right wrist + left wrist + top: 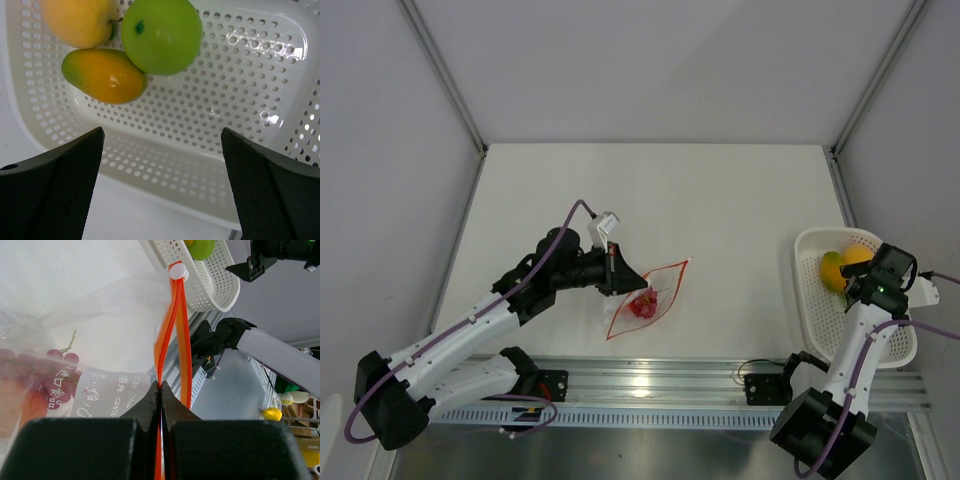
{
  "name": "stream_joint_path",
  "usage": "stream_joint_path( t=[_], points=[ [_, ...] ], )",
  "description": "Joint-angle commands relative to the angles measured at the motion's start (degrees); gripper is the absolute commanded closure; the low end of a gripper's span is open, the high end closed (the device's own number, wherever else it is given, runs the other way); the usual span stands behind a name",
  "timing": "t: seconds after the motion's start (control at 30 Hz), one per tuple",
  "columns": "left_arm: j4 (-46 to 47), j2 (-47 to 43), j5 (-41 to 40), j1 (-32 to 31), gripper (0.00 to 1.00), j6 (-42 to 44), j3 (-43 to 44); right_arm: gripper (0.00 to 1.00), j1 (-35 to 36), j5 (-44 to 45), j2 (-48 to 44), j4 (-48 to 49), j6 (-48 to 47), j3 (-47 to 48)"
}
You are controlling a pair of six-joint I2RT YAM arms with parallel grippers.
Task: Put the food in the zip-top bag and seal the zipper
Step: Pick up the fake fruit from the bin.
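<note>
My right gripper is to go down into the basket next toward the lime green fruit point(161, 35) and close across its sides, because the fruit is still outside the wide-open bag.
The clear zip-top bag point(660, 290) lies on the table in front of the left arm, with dark red food point(642, 305) inside it. My left gripper point(161, 386) is shut on one side of the orange-red zipper point(170, 325), near the middle of its length point(177, 271). The other strip bows away from it, so the mouth gapes. Red grapes point(30, 385) show through the plastic. Over the basket, my right gripper point(160, 165) hangs open and holds nothing. Below and ahead of it lie a lime green fruit point(161, 35), an orange-yellow mango point(105, 75) and a yellow fruit point(80, 20).
The white mesh basket point(880, 345) sits at the table's right edge, beside the right arm. An aluminium rail point(660, 385) runs along the near edge between the two arm bases. Grey walls close off the back and sides.
</note>
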Motion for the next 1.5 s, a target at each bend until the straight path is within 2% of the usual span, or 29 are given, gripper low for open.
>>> stream_joint_path(
  t=[0.0, 0.23, 0.67, 1.13, 1.3, 1.47],
  points=[
    [2.2, -0.6, 0.7, -0.3, 0.99, 0.5, -0.7, 0.01, -0.5, 3.5, -2.7, 7.0, -1.4, -2.5],
    [3.2, 0.2, 1.7, -0.3, 1.0, 0.4, -1.0, 0.01, -1.2, 5.2, -2.5, 14.8, -1.8, -7.0],
    [2.6, 1.7, 2.3, -0.2, 0.99, 1.9, -0.2, 0.0, -2.2, 5.9, 6.8, 25.1, -2.2, -10.3],
    [3.1, 3.7, 3.7, 0.1, 0.99, 1.9, 0.5, 0.01, -3.1, 7.1, 20.0, 29.8, -2.7, -9.2],
    [2.8, 3.9, 3.7, 0.1, 0.99, 1.8, 0.6, 0.07, -3.6, 7.3, 20.8, 31.2, -3.2, -9.6],
    [2.5, 3.4, 3.6, 0.0, 0.99, 1.7, 0.5, 0.18, -3.6, 7.7, 20.4, 31.2, -3.9, -10.1]
  ],
)
